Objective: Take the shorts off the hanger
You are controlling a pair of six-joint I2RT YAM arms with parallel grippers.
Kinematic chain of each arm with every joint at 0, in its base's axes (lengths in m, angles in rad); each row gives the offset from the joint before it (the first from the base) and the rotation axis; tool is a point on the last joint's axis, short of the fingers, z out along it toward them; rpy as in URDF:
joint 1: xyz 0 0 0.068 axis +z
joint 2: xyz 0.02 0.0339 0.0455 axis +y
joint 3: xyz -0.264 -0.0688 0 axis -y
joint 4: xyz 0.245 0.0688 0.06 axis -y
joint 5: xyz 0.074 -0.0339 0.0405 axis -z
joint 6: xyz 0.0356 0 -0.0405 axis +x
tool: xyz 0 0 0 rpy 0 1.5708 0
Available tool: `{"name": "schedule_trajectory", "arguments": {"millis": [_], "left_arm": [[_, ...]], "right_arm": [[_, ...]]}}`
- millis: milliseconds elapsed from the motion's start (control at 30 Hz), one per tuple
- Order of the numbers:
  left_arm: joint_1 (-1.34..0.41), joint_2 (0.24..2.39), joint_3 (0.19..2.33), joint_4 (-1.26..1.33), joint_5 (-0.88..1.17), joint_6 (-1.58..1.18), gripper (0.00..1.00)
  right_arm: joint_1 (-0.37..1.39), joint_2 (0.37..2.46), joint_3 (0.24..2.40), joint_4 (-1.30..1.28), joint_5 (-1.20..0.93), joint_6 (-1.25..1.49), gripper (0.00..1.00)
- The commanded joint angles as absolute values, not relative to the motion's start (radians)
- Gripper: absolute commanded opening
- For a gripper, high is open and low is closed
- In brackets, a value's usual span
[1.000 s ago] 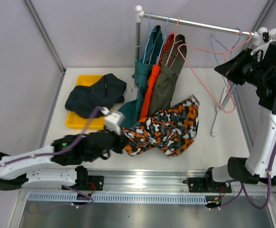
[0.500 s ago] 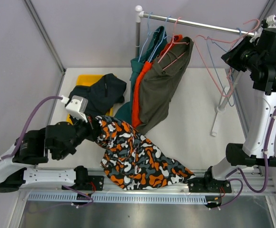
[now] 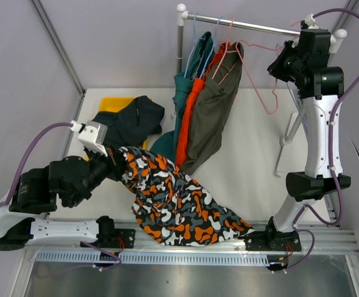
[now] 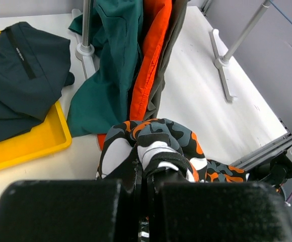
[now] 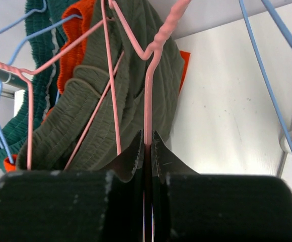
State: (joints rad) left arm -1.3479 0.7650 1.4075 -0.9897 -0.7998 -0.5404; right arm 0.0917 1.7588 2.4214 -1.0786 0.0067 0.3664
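Next, my right gripper lowers slightly by the end of the bar and opens to release the pink wire of the hanger.
My left gripper (image 3: 112, 162) is shut on the camouflage shorts (image 3: 179, 204), which trail over the table's front edge; the wrist view shows their waistband (image 4: 158, 143) pinched between my fingers. My right gripper (image 3: 283, 62) is shut on a bare pink hanger (image 3: 259, 83) up by the rail; its wire (image 5: 147, 108) runs between the closed jaws. The teal shorts (image 3: 189, 86), orange shorts (image 3: 189, 117) and olive-grey shorts (image 3: 213, 111) hang from hangers on the rail (image 3: 254, 25). The navy shorts (image 3: 125, 122) lie on the yellow tray (image 3: 108, 104).
The rack's left post (image 3: 179, 43) and its right stand foot (image 3: 283, 148) rest on the table. Blue hangers (image 5: 272, 85) hang beside the pink one. Grey enclosure walls close in the back and sides.
My left gripper pulled the camouflage shorts leftward and toward the front. My right gripper carried the bare pink hanger down and left along the rail. The hanging shorts swung back.
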Motion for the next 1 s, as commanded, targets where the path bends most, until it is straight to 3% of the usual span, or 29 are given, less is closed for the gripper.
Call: {"name": "schedule_trajectory", "arguments": {"millis": [0, 533, 600, 633, 667, 700, 767, 967], "left_arm": [[-1.347, 0.755, 1.404, -0.954, -0.834, -0.526, 0.0], [-1.347, 0.854, 1.63, -0.965, -0.942, -0.385, 0.0], [-1.347, 0.879, 1.672, -0.966, -0.969, -0.356, 0.0], [-1.347, 0.887, 1.683, -0.968, -0.98, -0.345, 0.0], [-1.345, 0.902, 1.693, -0.968, -0.995, -0.322, 0.0], [-1.342, 0.91, 1.721, -0.959, -1.024, -0.302, 0.0], [-1.329, 0.94, 1.744, -0.953, -1.054, -0.247, 0.0], [-1.157, 1.035, 1.975, -0.92, -0.971, -0.103, 0.0]], "right_arm": [[0.089, 1.779, 2.421, -1.029, 0.078, 0.325, 0.0], [0.048, 1.464, 1.965, -0.957, 0.164, 0.308, 0.02], [0.041, 1.434, 1.953, -0.968, 0.176, 0.301, 0.14], [0.032, 1.425, 1.942, -0.969, 0.175, 0.299, 0.49], [0.029, 1.413, 1.934, -0.968, 0.176, 0.299, 0.65], [0.025, 1.39, 1.928, -0.966, 0.175, 0.301, 0.91], [0.023, 1.368, 1.908, -0.956, 0.167, 0.305, 0.99], [0.011, 1.33, 1.91, -0.968, 0.134, 0.319, 0.99]]}}
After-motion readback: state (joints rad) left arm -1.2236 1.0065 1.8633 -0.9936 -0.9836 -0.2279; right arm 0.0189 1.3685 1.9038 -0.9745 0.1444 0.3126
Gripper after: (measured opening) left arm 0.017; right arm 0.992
